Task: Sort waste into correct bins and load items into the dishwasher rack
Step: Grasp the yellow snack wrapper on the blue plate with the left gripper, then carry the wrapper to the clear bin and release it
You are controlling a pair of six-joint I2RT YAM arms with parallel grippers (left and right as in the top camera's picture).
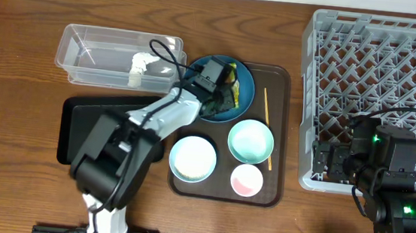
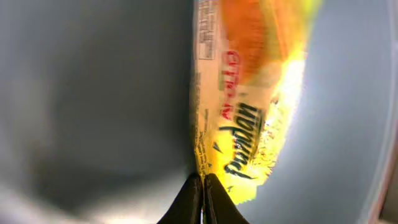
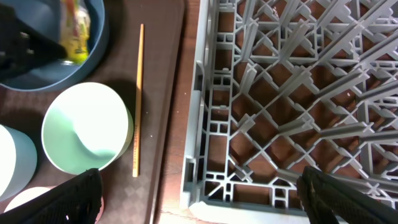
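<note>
Next, my left gripper rises from the bowl, swings over the clear tub to its left in the overhead view and releases the wrapper [image 1: 231, 77].
A crumpled yellow-orange snack wrapper [image 1: 231, 77] lies in the large dark blue bowl [image 1: 244, 98] on the brown tray. My left gripper [image 1: 222, 85] reaches into that bowl. In the left wrist view its jaws [image 2: 202, 182] are shut on the wrapper's [image 2: 249, 112] lower edge. The white tissue [image 1: 138, 69] lies in the clear tub [image 1: 93, 54], and the black tray [image 1: 78, 131] sits in front of it. My right gripper [image 3: 202, 186] hangs open over the near-left corner of the grey dishwasher rack [image 3: 298, 93], holding nothing.
The brown tray [image 1: 278, 138] also carries a mint-green bowl [image 1: 251, 141], a white blue-rimmed bowl [image 1: 192, 159], a pink cup [image 1: 247, 180] and a thin wooden stick [image 1: 267, 129]. The rack [image 1: 393, 72] fills the right side of the table.
</note>
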